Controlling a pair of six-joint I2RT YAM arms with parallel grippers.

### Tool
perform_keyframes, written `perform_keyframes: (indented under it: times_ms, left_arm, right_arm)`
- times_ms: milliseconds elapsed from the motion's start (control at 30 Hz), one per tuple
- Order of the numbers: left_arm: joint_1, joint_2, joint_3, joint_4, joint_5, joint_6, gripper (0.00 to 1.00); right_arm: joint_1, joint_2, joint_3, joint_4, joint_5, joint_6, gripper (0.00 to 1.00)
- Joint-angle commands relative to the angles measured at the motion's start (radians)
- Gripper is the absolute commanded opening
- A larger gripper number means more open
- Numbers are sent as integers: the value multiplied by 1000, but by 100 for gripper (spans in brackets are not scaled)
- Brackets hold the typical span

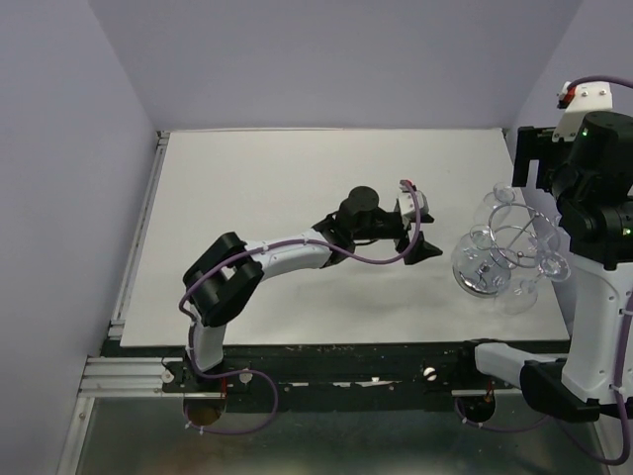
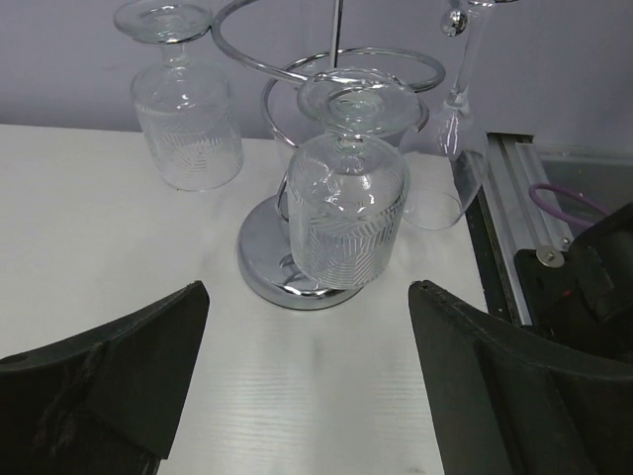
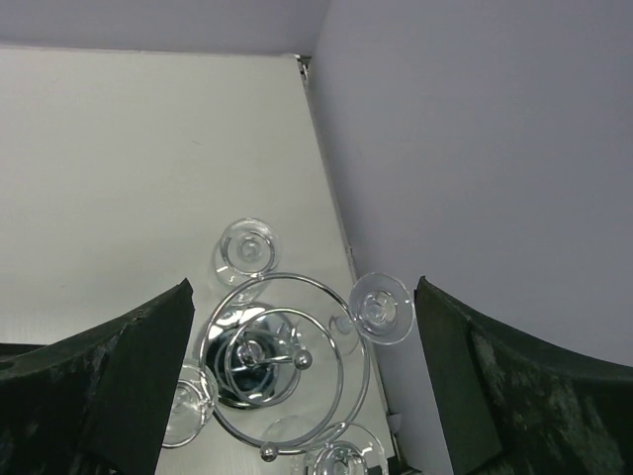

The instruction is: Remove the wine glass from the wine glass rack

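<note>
The left gripper will next move toward the rack (image 1: 500, 244) to straddle the bowl of the patterned wine glass, which hangs to the right in the top view, beyond the gripper's open fingers.
The chrome wine glass rack (image 1: 500, 244) stands at the table's right edge, with several clear wine glasses hanging upside down from its wire loops. In the left wrist view its mirrored base (image 2: 259, 259) lies just ahead, and one patterned wine glass (image 2: 346, 203) hangs straight in front. My left gripper (image 1: 422, 234) is open and empty, a short way left of the rack, its jaws (image 2: 307, 289) not touching the glass. My right gripper (image 1: 526, 166) is open and empty above the rack, looking down on the loops (image 3: 287, 366) and glass feet (image 3: 382, 308).
The table's front edge has a metal rail (image 2: 514, 198) near the rack, and the purple wall (image 3: 475, 148) rises close to the right of the rack. A purple cable (image 2: 562, 198) lies past the rail. Another glass (image 2: 188, 119) hangs at the rack's far left.
</note>
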State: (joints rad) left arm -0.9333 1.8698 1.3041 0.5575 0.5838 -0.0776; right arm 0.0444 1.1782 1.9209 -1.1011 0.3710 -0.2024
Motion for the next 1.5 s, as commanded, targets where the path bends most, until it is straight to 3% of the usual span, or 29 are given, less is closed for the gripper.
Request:
perform_keyframes:
  times_ms: [0,467,833,1467]
  left_arm:
    - [-24,87,67,160,8,-21,99]
    - [-85,264,162,246,36,15,99]
    - [-127,388,336,177,-33,-7,99]
    - [-142,437,383,130,-62,4,97]
  right_arm:
    - [-5,-23,-28,-26,14,12,100]
    - [-6,1,-65,-57,16,-9,100]
    - [-5,1,-118,-59,-33,23,100]
    - [-5,32,-95,-82,-118,61,100]
